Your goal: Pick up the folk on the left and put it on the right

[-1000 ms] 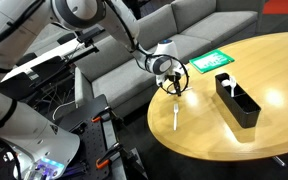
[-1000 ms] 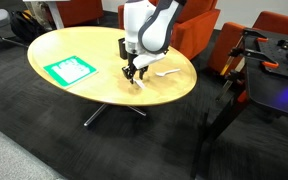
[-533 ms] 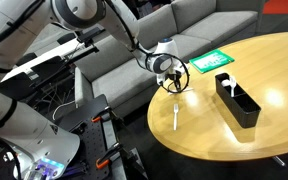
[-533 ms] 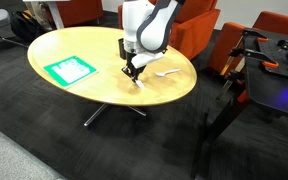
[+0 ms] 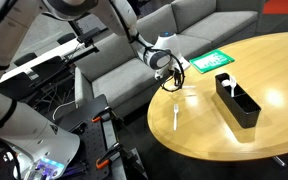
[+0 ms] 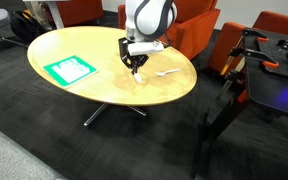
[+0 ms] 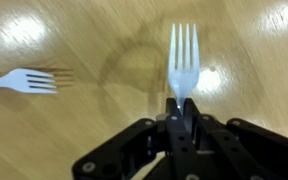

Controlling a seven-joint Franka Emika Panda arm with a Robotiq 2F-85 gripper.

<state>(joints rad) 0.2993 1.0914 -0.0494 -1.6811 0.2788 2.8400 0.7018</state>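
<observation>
My gripper carries the held fork away from the green sheet and past the loose fork, onto its tray side [image 5: 198,121] [image 7: 16,138] next.
In the wrist view my gripper [image 7: 180,108] is shut on the handle of the white plastic fork [image 7: 182,60], whose tines point away from the jaws over the wooden table. The fork casts a faint shadow beside it and seems just clear of the surface. In both exterior views the gripper [image 5: 176,82] [image 6: 136,70] points down near the table's edge, and in the second the held fork can be seen, white below the jaws.
A second white fork [image 7: 24,80] [image 5: 175,115] [image 6: 167,73] lies flat on the round wooden table [image 5: 254,135]. A black rectangular tray [image 5: 236,100] stands further in. A green sheet [image 5: 212,60] [image 6: 72,69] lies on the far side of the gripper from the loose fork.
The jaws have closed on the fork, and the gripper has risen a little from the table. The second fork has not moved.
</observation>
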